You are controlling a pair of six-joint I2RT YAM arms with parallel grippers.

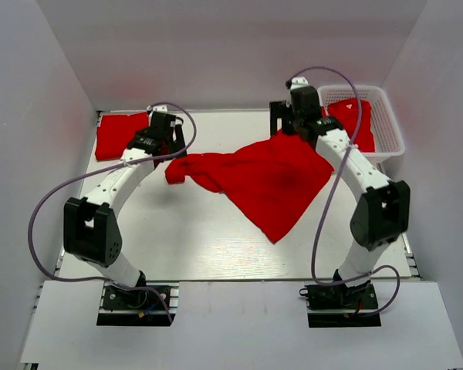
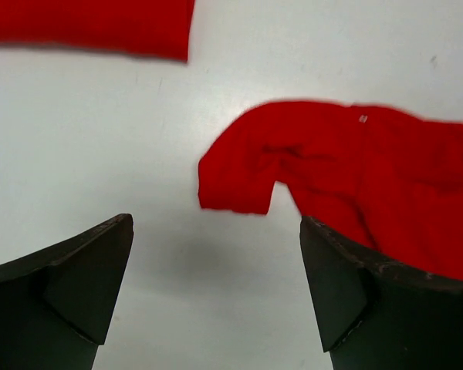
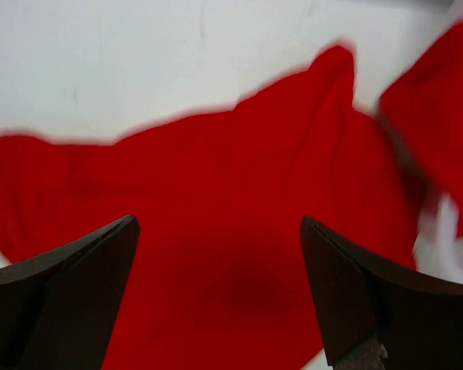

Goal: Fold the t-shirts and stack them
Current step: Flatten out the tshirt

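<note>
Next, my left gripper lowers its open fingers around the loose shirt's sleeve end (image 1: pixel 175 174) (image 2: pixel 234 196), which lies below, and closes where it sticks out onto bare table.
A loose, crumpled red t-shirt (image 1: pixel 266 181) lies across the middle of the table. A folded red t-shirt (image 1: pixel 120 136) lies at the back left. Another red t-shirt (image 1: pixel 349 112) sits in the white basket. My left gripper (image 1: pixel 176 143) is open and empty above bare table, just near of the loose shirt's sleeve (image 2: pixel 239 176); the folded shirt (image 2: pixel 92 25) shows beyond it. My right gripper (image 1: pixel 282 123) is open and empty over the loose shirt's back right corner (image 3: pixel 216 231), jaws spread above the fabric.
The white mesh basket (image 1: pixel 390 131) stands at the back right, just right of my right arm; it appears blurred in the right wrist view (image 3: pixel 436 247). White walls enclose the table on the left, back and right.
</note>
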